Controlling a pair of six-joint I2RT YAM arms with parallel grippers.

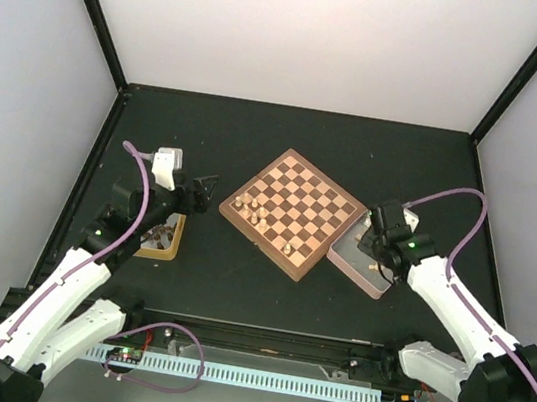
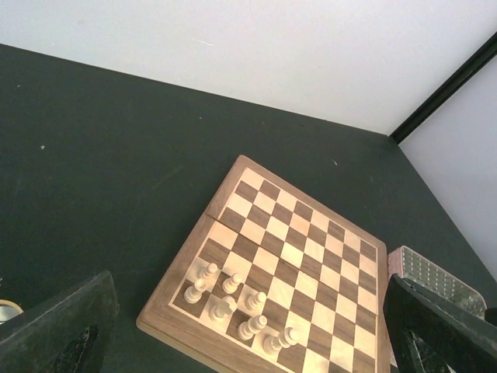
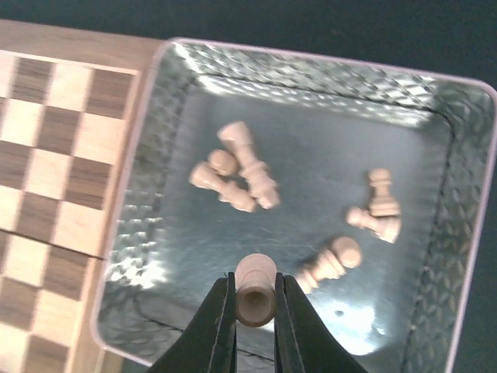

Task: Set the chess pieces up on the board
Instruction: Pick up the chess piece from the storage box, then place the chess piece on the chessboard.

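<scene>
The board's near corner square is empty. My right gripper will carry the pale rook back and left in the top view, then down onto that square.
The board lies at the table's middle, with several pale chess pieces standing at its near-left corner. In the left wrist view the same pieces stand on the board. My left gripper hovers left of the board, open and empty, its fingers framing that view. My right gripper is over the grey tray, shut on a pale rook. Several more pale pieces lie toppled in the tray.
The grey tray sits against the board's right edge. A yellow-wood tray holding dark pieces lies under my left arm. Black frame posts stand at the table's back corners.
</scene>
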